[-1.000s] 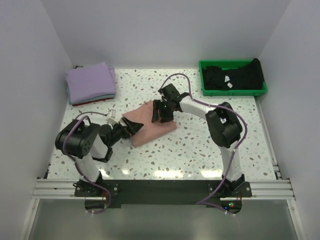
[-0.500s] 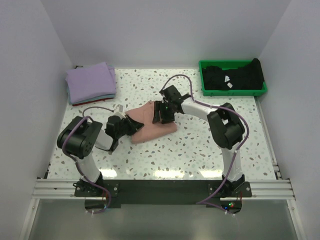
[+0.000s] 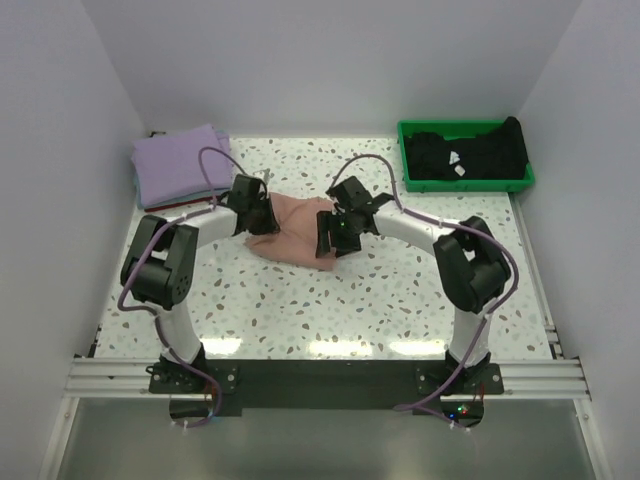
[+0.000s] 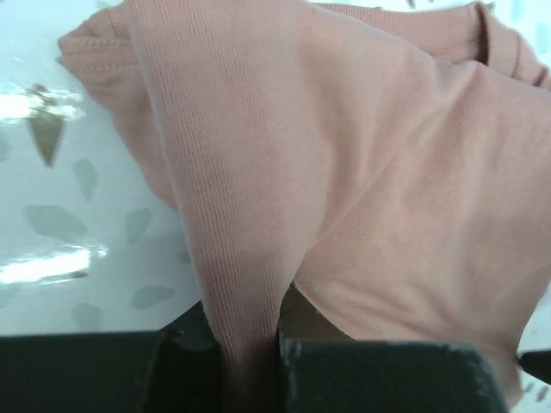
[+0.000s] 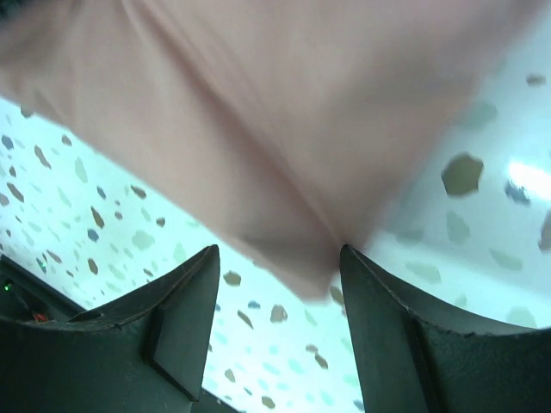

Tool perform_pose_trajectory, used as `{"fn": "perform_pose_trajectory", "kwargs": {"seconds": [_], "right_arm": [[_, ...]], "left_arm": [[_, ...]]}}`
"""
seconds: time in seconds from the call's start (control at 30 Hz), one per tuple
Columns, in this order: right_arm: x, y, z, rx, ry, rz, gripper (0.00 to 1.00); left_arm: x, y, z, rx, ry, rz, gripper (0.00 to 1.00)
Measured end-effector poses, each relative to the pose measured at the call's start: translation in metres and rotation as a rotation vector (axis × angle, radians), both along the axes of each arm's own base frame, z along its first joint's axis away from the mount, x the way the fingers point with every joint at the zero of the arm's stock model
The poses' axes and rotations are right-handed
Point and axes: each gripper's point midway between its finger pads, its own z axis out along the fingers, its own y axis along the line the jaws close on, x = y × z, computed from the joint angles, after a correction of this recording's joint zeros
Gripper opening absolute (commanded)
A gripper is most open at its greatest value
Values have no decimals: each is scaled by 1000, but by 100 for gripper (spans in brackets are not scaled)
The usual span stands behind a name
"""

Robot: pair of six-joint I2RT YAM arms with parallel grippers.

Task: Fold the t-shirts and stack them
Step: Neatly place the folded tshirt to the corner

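My left gripper lifts the pink cloth next, carries it outward over the folded lavender t-shirt [image 3: 180, 165], lowers and releases, since that t-shirt lies flat atop the stack.
A salmon-pink t-shirt [image 3: 290, 228] lies bunched in the middle of the table. My left gripper [image 3: 258, 208] is at its left end, shut on a fold of the pink cloth [image 4: 344, 172], which rises from between the jaws [image 4: 250, 353]. My right gripper [image 3: 335, 240] sits at the shirt's right edge, open. In the right wrist view a corner of the pink shirt [image 5: 284, 112] hangs just above the gap of that gripper [image 5: 280, 267], unpinched. A folded lavender t-shirt [image 3: 180, 165] tops a stack at the back left. Black t-shirts [image 3: 470, 150] lie in the tray.
The green plastic tray [image 3: 465, 184] stands at the back right. White walls close in the speckled table [image 3: 330, 300] on the left, back and right. Purple cables loop above both arms.
My left gripper has shut on the pink shirt's edge and swung it back and left, toward the lavender stack. The shirt bunched and shifted with it. The right gripper stayed open beside the shirt.
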Motion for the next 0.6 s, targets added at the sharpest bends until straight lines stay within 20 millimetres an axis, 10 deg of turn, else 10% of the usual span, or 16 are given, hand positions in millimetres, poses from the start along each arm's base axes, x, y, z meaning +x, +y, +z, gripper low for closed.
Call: {"fn": "perform_pose_trajectory", "kwargs": {"seconds": [0.6], "right_arm": [[-31, -29, 20, -49, 11, -1, 62]], "left_arm": [[34, 90, 53, 632, 52, -98, 0]]}}
